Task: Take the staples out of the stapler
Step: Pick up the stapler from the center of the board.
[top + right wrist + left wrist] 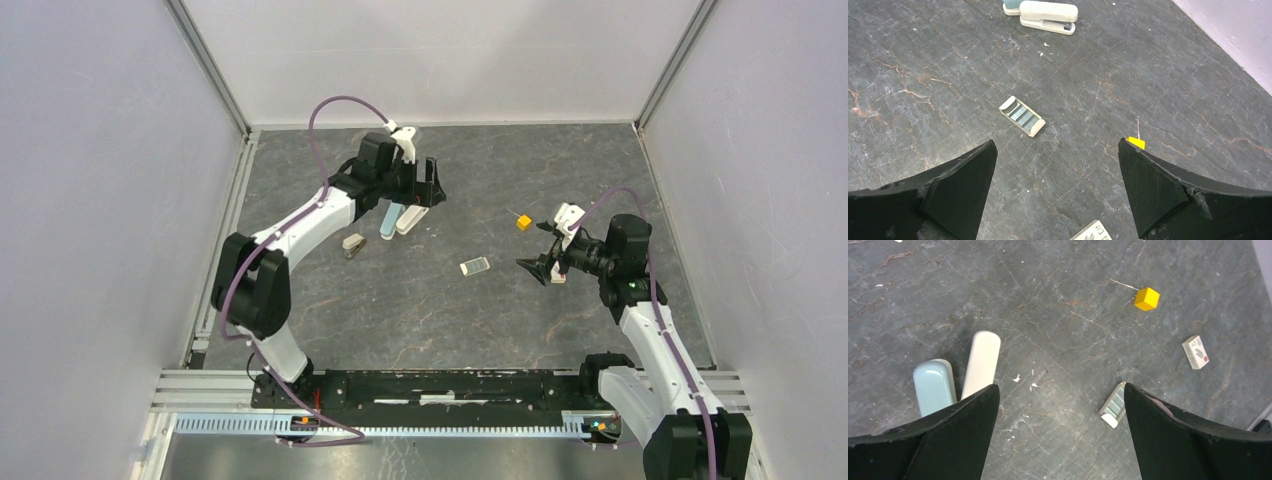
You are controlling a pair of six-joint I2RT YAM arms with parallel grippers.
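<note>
I will move my left gripper to the left in the wrist view and down, with its fingers on both sides of the white stapler's far end [984,347], because that end is below my gripper and outside its open fingers.
Two staplers lie side by side at the back left of the table, a teal stapler [388,220] [934,387] and a white stapler [410,218] [981,362] [1048,16]. My left gripper [425,185] [1060,395] hovers just above and behind them, open, with only bare table between its fingers. Over the right half of the table my right gripper [540,268] [1057,150] is open and holds nothing, pointing left toward the middle. The staples are in a small box mid-table.
A small clear box [475,266] [1113,405] [1022,116] of staples lies mid-table between the arms. A yellow cube [522,222] [1146,298] [1136,142] with a thin pale sliver beside it sits nearer the right gripper. A small white carton [1195,352] [1093,232] lies under the right gripper. A small grey-beige item [353,245] rests left of the staplers.
</note>
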